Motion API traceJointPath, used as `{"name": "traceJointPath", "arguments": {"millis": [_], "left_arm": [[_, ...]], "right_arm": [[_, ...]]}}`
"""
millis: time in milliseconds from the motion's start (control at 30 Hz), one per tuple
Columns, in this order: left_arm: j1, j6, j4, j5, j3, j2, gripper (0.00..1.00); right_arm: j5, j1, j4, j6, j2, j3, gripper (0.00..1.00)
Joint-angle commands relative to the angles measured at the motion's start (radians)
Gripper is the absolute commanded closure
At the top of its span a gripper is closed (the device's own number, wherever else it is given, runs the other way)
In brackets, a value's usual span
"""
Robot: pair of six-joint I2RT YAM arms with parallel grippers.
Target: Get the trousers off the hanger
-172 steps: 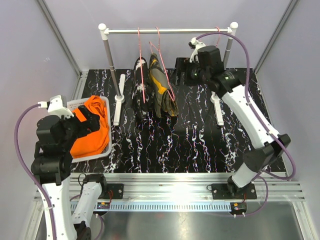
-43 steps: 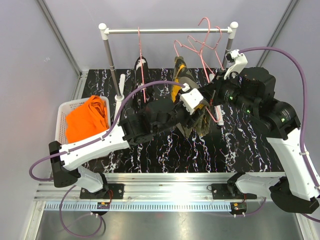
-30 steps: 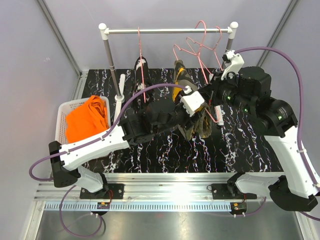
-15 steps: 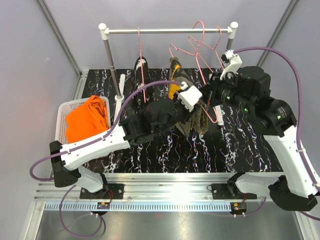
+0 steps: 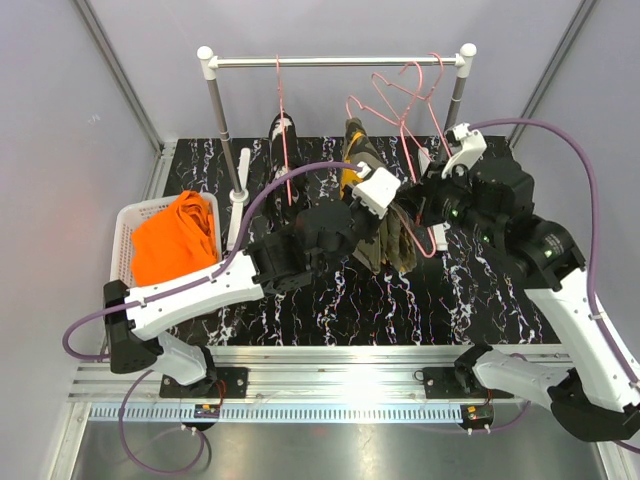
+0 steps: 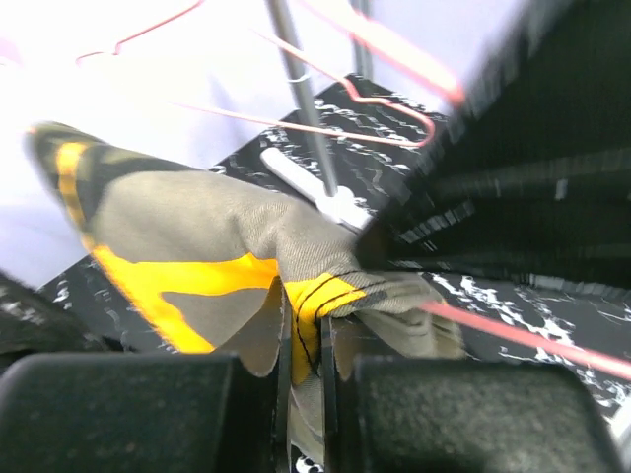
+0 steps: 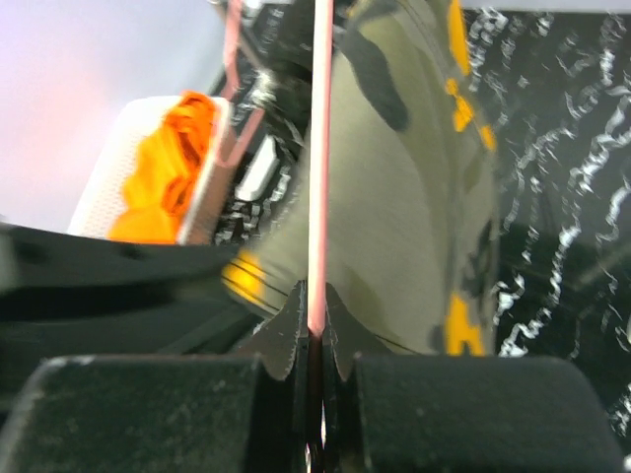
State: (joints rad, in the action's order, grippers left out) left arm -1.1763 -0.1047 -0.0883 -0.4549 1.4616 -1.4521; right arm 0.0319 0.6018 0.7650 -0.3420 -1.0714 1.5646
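Observation:
The basket (image 5: 174, 238) stands below my left gripper, to its left in the top view. I will carry the olive trousers (image 5: 396, 243) across and down next and let them go in the basket.
The dark olive trousers (image 5: 396, 243) with a yellow-orange patch hang on a pink hanger (image 5: 402, 105) that my right gripper holds, off the rack. My left gripper (image 5: 392, 212) is shut on a fold of these trousers (image 6: 197, 222); cloth is pinched between the jaws of the gripper (image 6: 304, 340). My right gripper (image 7: 316, 317) is shut on the hanger's pink wire (image 7: 317, 148), beside the olive cloth (image 7: 414, 197). The black speckled trousers (image 5: 283, 135) hang on another pink hanger at the left. The orange trousers (image 5: 175, 240) lie in the basket.
A white basket (image 5: 124, 226) stands at the table's left edge. The rack's rail (image 5: 330, 62) spans the back on two posts with white feet (image 5: 237, 205). An empty pink hanger (image 5: 434, 80) hangs near the right post. Both arms crowd the middle.
My left gripper has shut on the olive trousers. The right arm has shifted slightly, and the hanger has swung with it.

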Motion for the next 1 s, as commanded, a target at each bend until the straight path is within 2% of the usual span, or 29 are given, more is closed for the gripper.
{"name": "traceJointPath", "arguments": {"millis": [0, 233, 400, 700, 833, 967], "left_arm": [[-0.002, -0.033, 0.222, -0.113, 0.040, 0.101, 1.00], [0.000, -0.111, 0.203, -0.159, 0.189, 0.105, 1.00], [0.000, -0.157, 0.214, -0.266, 0.322, 0.095, 1.00], [0.001, -0.292, 0.242, -0.332, 0.522, 0.084, 1.00], [0.003, -0.430, 0.291, -0.402, 0.571, 0.075, 1.00], [0.032, -0.630, 0.392, -0.563, 0.572, 0.076, 1.00]], "right_arm": [[-0.093, 0.003, -0.121, 0.026, 0.045, -0.096, 1.00], [-0.171, 0.003, -0.121, 0.032, 0.097, -0.256, 1.00], [-0.234, 0.001, -0.093, 0.041, 0.140, -0.334, 1.00], [-0.313, 0.001, -0.044, 0.057, 0.169, -0.400, 1.00], [-0.320, 0.001, -0.046, 0.058, 0.165, -0.408, 1.00], [-0.323, 0.000, -0.050, 0.063, 0.165, -0.408, 1.00]]}}
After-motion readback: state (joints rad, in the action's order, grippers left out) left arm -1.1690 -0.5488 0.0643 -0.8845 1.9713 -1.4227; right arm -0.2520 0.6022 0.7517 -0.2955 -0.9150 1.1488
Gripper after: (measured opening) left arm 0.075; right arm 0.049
